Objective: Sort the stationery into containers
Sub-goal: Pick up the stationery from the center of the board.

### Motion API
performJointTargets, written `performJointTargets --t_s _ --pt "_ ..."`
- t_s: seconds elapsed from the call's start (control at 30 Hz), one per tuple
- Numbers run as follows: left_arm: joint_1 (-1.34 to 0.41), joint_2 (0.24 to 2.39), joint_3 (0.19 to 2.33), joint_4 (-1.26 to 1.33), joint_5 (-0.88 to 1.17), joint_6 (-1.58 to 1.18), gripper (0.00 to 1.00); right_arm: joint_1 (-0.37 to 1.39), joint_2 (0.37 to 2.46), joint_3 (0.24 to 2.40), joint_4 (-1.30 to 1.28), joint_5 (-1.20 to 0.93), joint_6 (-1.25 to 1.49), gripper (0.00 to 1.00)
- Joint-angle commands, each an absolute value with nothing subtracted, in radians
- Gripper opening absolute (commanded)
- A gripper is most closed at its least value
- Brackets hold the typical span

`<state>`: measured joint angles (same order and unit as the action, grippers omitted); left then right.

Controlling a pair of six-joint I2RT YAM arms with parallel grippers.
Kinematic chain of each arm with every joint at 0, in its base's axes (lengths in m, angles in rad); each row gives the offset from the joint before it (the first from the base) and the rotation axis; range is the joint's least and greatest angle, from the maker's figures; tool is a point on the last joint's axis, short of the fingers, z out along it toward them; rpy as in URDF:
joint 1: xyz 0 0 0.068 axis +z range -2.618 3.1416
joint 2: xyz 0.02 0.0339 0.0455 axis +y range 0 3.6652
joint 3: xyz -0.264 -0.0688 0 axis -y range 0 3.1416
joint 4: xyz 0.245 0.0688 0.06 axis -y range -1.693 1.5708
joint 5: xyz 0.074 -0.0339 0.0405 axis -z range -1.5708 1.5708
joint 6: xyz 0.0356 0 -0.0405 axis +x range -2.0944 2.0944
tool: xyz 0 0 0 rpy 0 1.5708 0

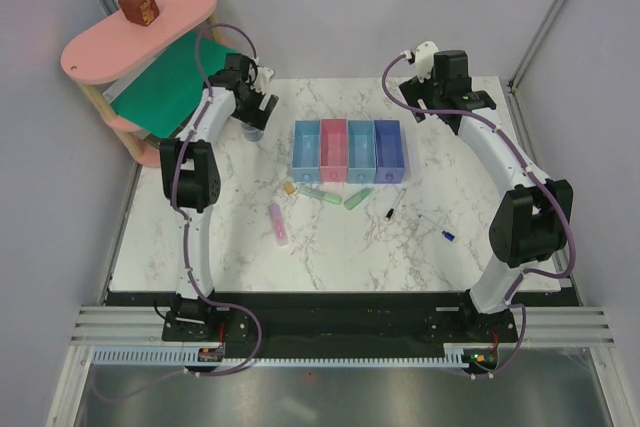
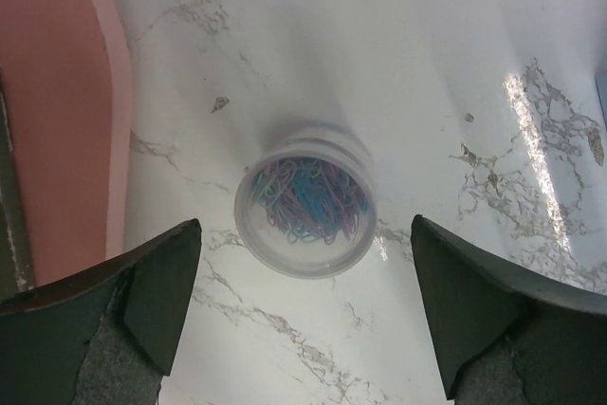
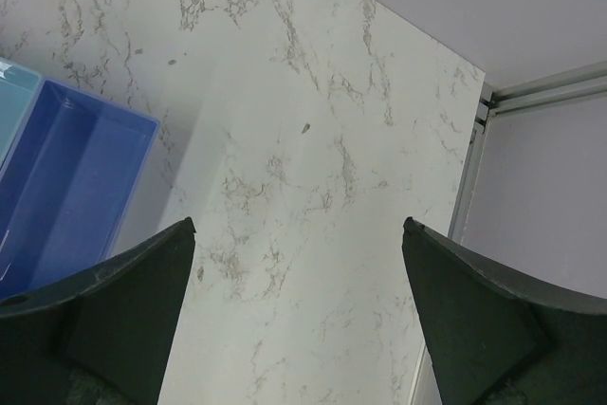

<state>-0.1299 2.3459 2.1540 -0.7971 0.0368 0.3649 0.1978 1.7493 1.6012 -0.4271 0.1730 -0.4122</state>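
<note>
The clear tub stands below, centred between the open fingers of my left gripper, so next I will lower them on either side of the tub's upper rim [image 1: 254,130] [image 2: 305,214].
Four bins stand in a row at mid-table: light blue [image 1: 307,150], pink [image 1: 334,150], blue [image 1: 361,150] and blue-violet [image 1: 391,150]. In front of them lie a pink stick [image 1: 279,224], a yellow piece [image 1: 290,187], a green stick [image 1: 322,197], a mint stick [image 1: 354,199], a black pen [image 1: 390,211] and a blue-tipped pen [image 1: 437,227]. My left gripper [image 1: 258,112] [image 2: 304,223] is open, just above a round clear tub of blue and pink paper clips [image 2: 305,208] [image 1: 254,133]. My right gripper [image 1: 465,102] [image 3: 299,225] is open and empty over bare table at the far right.
A pink oval shelf [image 1: 100,47] with a brown block [image 1: 138,6] and a green sheet [image 1: 165,82] stands at the far left, its foot close to the tub [image 2: 57,111]. The blue-violet bin [image 3: 66,187] lies left of my right gripper; the table's right edge rail [image 3: 469,196] is near.
</note>
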Motion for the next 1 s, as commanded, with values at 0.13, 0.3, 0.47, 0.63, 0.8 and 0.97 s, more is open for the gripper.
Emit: performJointTargets --t_s 0.13,0.3,0.47,0.63,0.8,0.97 --pt "-0.132 2.42 2.215 -0.775 0.087 0.446 0.99 0.193 1.721 1.62 -0.428 0.163 -0.4 0.98" --pt "-0.132 2.437 2.217 -0.773 0.081 0.452 0.98 0.193 1.717 1.614 -0.428 0.164 -0.396 0.98" --pt "-0.13 2.444 2.221 -0.767 0.078 0.454 0.9 0.19 1.715 1.614 -0.428 0.166 -0.394 0.98" --pt "-0.13 2.438 2.214 -0.769 0.09 0.448 0.83 0.189 1.718 1.618 -0.43 0.166 -0.385 0.98" --pt "-0.13 2.412 2.181 -0.769 0.115 0.436 0.67 0.19 1.717 1.624 -0.433 0.17 -0.383 0.98" --pt "-0.13 2.376 2.128 -0.77 0.126 0.431 0.42 0.189 1.706 1.621 -0.437 0.163 -0.376 0.98"
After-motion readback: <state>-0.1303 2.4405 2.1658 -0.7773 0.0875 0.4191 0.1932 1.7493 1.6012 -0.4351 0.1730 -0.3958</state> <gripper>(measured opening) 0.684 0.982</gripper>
